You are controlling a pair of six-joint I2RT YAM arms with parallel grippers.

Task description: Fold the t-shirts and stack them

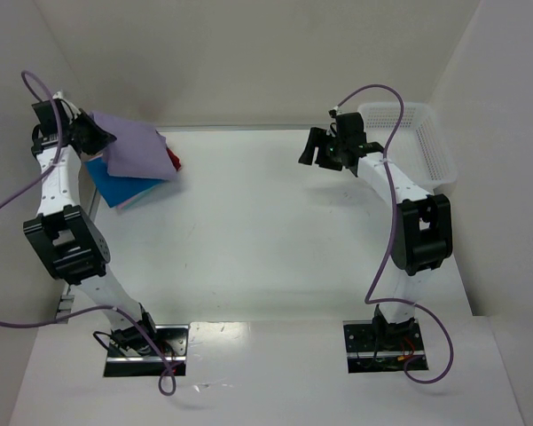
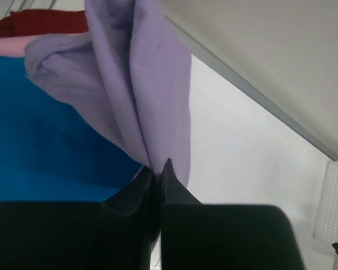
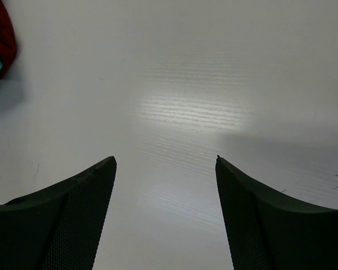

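My left gripper moves back and down over the blue t-shirt's near part and opens next, since the lavender cloth [image 2: 146, 84] still leaves that part uncovered.
My left gripper [image 1: 100, 138] is shut on the folded lavender t-shirt [image 1: 133, 146] at the table's far left and holds it over the stack. In the left wrist view the cloth [image 2: 146, 84] hangs pinched between my fingertips [image 2: 170, 175]. Under it lie the blue t-shirt [image 1: 120, 185], a strip of the pink one [image 2: 5, 46] and the red one [image 1: 173, 159], folded. My right gripper [image 1: 309, 151] is open and empty above the table's far middle. Its wrist view shows bare table between the fingers [image 3: 79, 202] and the red shirt's edge [image 3: 1, 34].
A white mesh basket [image 1: 426, 142] stands at the far right corner, behind my right arm. Walls close the table in at the back and sides. The white table [image 1: 275, 231] stretches between the arms.
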